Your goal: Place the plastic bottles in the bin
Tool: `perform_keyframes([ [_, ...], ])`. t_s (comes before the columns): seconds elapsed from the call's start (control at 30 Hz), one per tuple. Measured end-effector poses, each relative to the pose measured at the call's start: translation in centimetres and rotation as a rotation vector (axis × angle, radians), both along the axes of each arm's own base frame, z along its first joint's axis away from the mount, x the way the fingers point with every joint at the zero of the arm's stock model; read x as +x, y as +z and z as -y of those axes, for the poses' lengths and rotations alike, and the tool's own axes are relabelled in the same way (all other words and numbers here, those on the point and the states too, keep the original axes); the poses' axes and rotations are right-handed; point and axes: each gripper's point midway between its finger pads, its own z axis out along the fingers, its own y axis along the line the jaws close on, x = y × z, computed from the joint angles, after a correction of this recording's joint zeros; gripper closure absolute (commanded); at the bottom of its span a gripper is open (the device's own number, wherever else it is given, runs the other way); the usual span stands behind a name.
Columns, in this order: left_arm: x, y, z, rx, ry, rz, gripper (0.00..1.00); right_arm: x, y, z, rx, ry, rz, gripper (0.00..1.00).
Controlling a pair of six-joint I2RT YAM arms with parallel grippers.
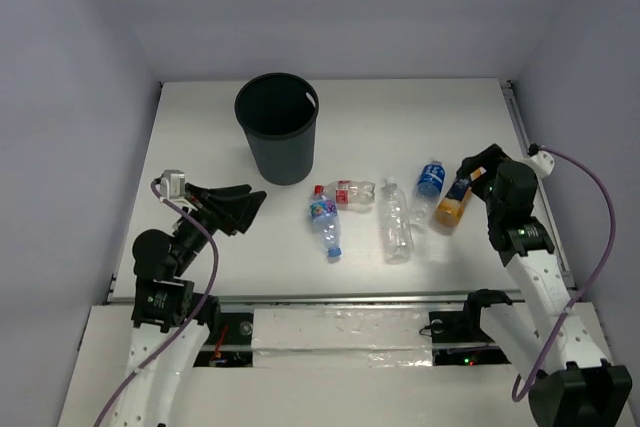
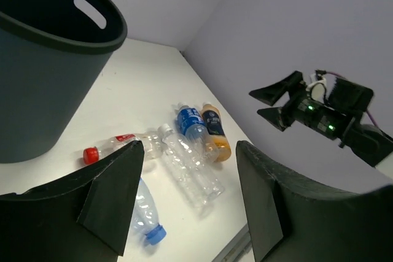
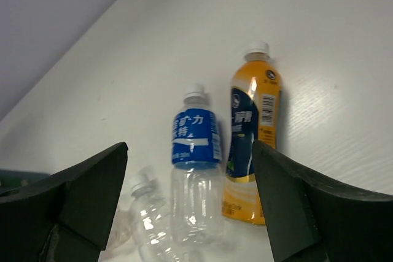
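Note:
The gap of my right gripper faces the blue-labelled bottle [image 3: 195, 164]. My right gripper will next go lower and move toward the right in the wrist view, onto the orange bottle's upper label [image 3: 253, 110].
The black bin [image 1: 277, 129] stands upright at the back centre. Five bottles lie on the table to its right front: a clear one with a blue label [image 1: 325, 222], a red-labelled, red-capped one [image 1: 352, 191], a plain clear one [image 1: 396, 222], a blue-labelled, white-capped one [image 1: 430, 179] and an orange-filled one [image 1: 452, 207]. My left gripper [image 1: 250, 204] is open and empty, left of the bottles and in front of the bin. My right gripper [image 1: 476, 169] is open and empty, above the orange bottle [image 3: 253, 145] and the blue-labelled bottle [image 3: 195, 164].
The white table [image 1: 200, 147] is closed in by grey walls at the back and on both sides. A raised rail [image 1: 520, 127] runs along its right edge. In the left wrist view the bin [image 2: 43, 59] fills the upper left and the right gripper [image 2: 270, 104] hangs beyond the bottles.

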Motion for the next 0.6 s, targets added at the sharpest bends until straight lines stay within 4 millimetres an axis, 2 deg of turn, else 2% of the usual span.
perform_keyframes([
  [0.2, -1.7, 0.4, 0.4, -0.007, -0.018, 0.027, 0.44, 1.9, -4.6, 2.3, -0.027, -0.111, -0.175, 0.11],
  [0.4, -1.8, -0.4, -0.7, -0.028, 0.071, -0.009, 0.48, 4.0, -9.2, 5.6, -0.029, -0.181, -0.364, 0.07],
  [0.5, -2.0, -0.6, -1.1, -0.039, 0.097, -0.020, 0.48, 4.7, -10.9, 6.3, -0.017, -0.163, -0.434, 0.07],
  [0.6, -2.2, -0.6, -1.3, -0.047, 0.106, -0.023, 0.47, 5.8, -11.9, 5.9, -0.007, -0.112, -0.482, 0.03],
])
